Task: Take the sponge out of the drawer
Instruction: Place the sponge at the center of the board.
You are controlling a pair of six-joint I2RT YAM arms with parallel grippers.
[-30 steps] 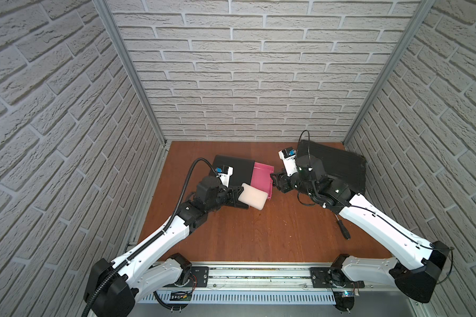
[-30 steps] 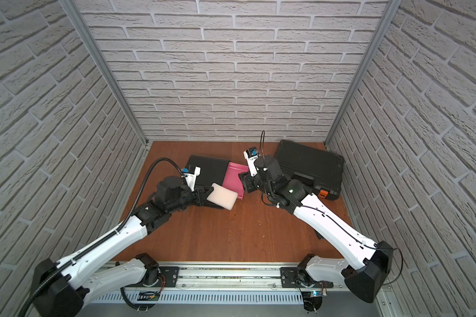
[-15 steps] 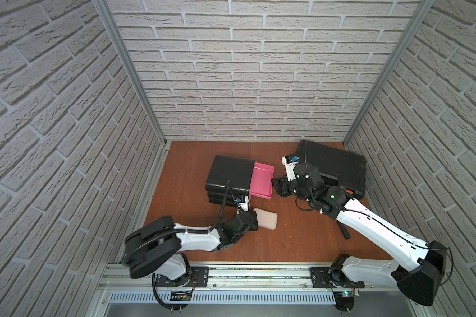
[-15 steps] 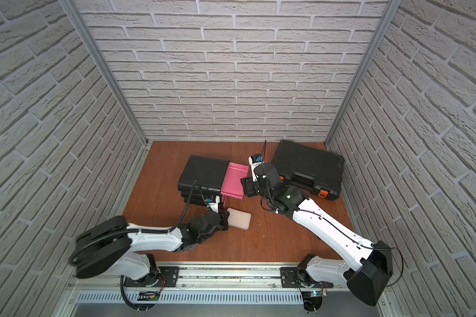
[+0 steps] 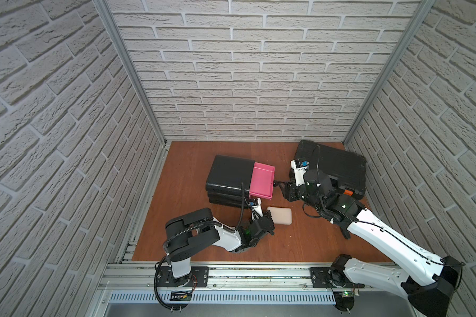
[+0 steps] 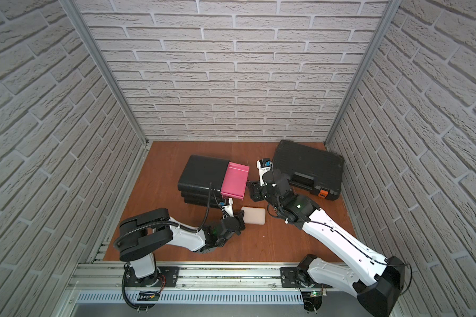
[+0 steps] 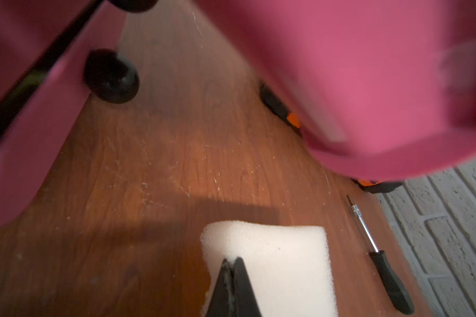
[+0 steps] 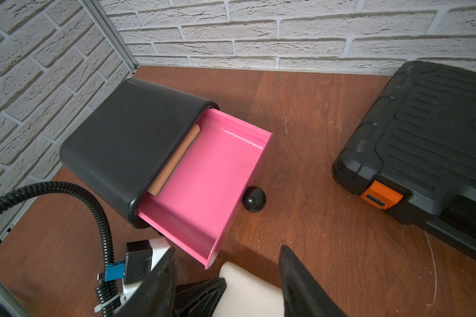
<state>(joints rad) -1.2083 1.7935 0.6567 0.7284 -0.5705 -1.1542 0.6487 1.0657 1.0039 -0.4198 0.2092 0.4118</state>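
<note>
The robot's left gripper next needs to carry the foam low toward the screwdriver and release its edge clear of the drawer, since bare tabletop lies beyond the sponge (image 5: 279,216).
The cream sponge (image 5: 279,216) (image 6: 254,216) lies flat on the brown table in front of the pink drawer (image 5: 261,179) (image 6: 234,179), outside it. My left gripper (image 5: 268,219) (image 7: 232,260) is shut on the sponge's (image 7: 280,258) near edge, pinching the foam thin. The drawer (image 8: 212,175) stands pulled out of the black cabinet (image 5: 228,175); a flat tan item with a dark edge (image 8: 173,162) shows at its back. My right gripper (image 5: 282,192) (image 8: 228,248) hovers open beside the drawer front, near its black knob (image 8: 254,202), holding nothing.
A closed black tool case (image 5: 333,170) (image 8: 423,142) with an orange latch sits at the back right. A screwdriver (image 7: 379,252) lies on the table to the right of the sponge. Brick walls close in three sides.
My left arm folded back toward the front, carrying the sponge from the drawer's edge down to the table. My right gripper drew back slightly from the drawer front.
</note>
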